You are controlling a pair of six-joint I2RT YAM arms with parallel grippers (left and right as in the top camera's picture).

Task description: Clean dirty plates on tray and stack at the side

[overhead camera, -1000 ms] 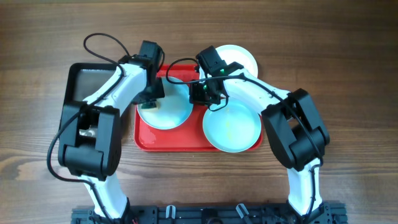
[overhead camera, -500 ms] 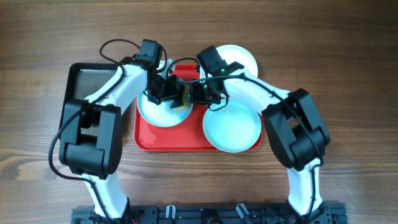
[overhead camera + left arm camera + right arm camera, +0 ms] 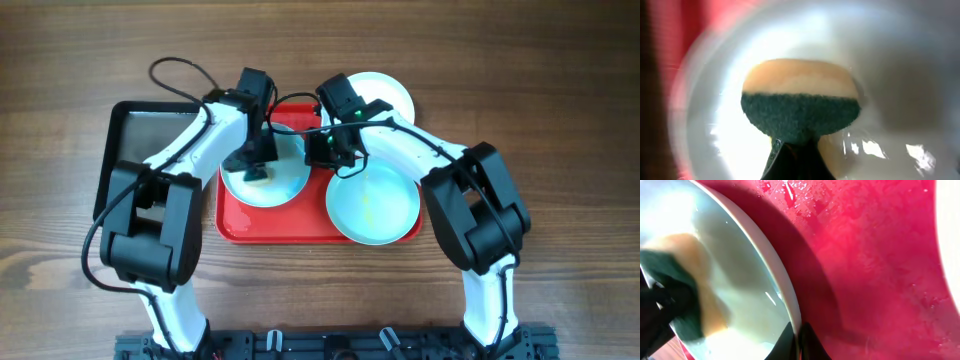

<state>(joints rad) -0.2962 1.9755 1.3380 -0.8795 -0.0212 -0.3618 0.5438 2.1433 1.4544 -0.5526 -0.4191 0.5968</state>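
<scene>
Next, my right gripper moves the plate up, to the right in the overhead view, then down onto bare table (image 3: 466, 130) beside the tray, and releases it where space is clear.
On the red tray (image 3: 300, 224) lie two pale aqua plates, one at the left (image 3: 287, 186) and one at the right (image 3: 375, 208). A white plate (image 3: 392, 92) sits at the tray's back right corner. My left gripper (image 3: 258, 172) is shut on a yellow and green sponge (image 3: 800, 100), which presses flat on the left plate (image 3: 900, 75). The right gripper (image 3: 318, 152) is shut on that plate's right rim (image 3: 790, 300), one finger inside and one outside. The right wrist view shows the sponge (image 3: 687, 265) on the plate and wet red tray (image 3: 875, 255) beside it.
A dark metal tray (image 3: 125, 130) stands left of the red tray, partly under my left arm. Cables loop above both wrists. Bare wooden table (image 3: 560, 120) lies to the right and at the front.
My left gripper swept the sponge right across the left plate, then back to the plate's middle. The right gripper has kept its pinch on the rim without moving.
</scene>
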